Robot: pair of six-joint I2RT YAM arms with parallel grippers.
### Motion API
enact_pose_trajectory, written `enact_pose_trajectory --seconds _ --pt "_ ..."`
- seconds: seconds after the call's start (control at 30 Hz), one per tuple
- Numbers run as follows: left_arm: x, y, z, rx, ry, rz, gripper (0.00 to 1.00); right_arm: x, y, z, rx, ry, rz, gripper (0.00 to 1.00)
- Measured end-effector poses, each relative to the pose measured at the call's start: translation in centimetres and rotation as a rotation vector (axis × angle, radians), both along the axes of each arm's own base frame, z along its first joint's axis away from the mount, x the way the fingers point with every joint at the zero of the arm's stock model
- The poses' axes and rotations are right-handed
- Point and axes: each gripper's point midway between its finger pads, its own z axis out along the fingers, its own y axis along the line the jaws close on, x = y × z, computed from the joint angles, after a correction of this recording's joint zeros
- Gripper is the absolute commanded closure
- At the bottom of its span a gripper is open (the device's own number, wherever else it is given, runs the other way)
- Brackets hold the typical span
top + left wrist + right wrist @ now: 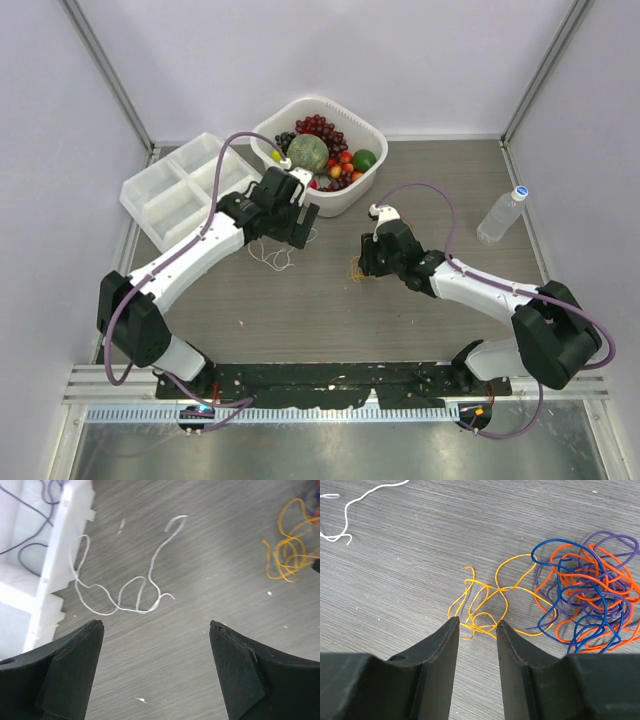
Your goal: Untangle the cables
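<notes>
I should next lower my left gripper onto the crossing beside the white cable's short loose end, where the cable's parts meet, and close.
A white cable point(131, 611) lies loose in open loops on the grey table, just ahead of my left gripper point(156, 624). That gripper hangs wide open over it with nothing between its fingers. From above, the white cable point(272, 255) sits under the left gripper point(298, 225). A yellow cable point(497, 591) lies in small loops right at the tips of my right gripper point(477, 621), whose jaws stand partly open with strands running between them, not pinched. To its right, blue, orange and purple cables point(590, 595) form a tangled bundle touching the yellow one.
A white divided tray point(55, 565) at the left holds a dark purple wire point(30, 510). A white basket point(325, 102) of fruit stands at the back centre. A clear plastic bottle point(500, 215) stands at the right.
</notes>
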Motion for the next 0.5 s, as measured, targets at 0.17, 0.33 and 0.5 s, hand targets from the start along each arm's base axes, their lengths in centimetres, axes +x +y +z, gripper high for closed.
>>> enact_pose_trajectory --seconds 0.17,0.33,0.5 --pt "1.4 1.3 -1.8 0.109 0.008 0.026 0.03 0.0 0.0 0.0 -0.001 0.000 0.006 0.59" --pt "2.3 1.9 -7.8 0.228 0.151 0.018 0.03 -0.2 -0.1 0.2 -0.004 0.006 0.004 0.59" --pt "0.8 3.2 -10.6 0.260 0.251 0.007 0.04 -0.2 -0.5 2.0 0.026 -0.045 -0.010 0.59"
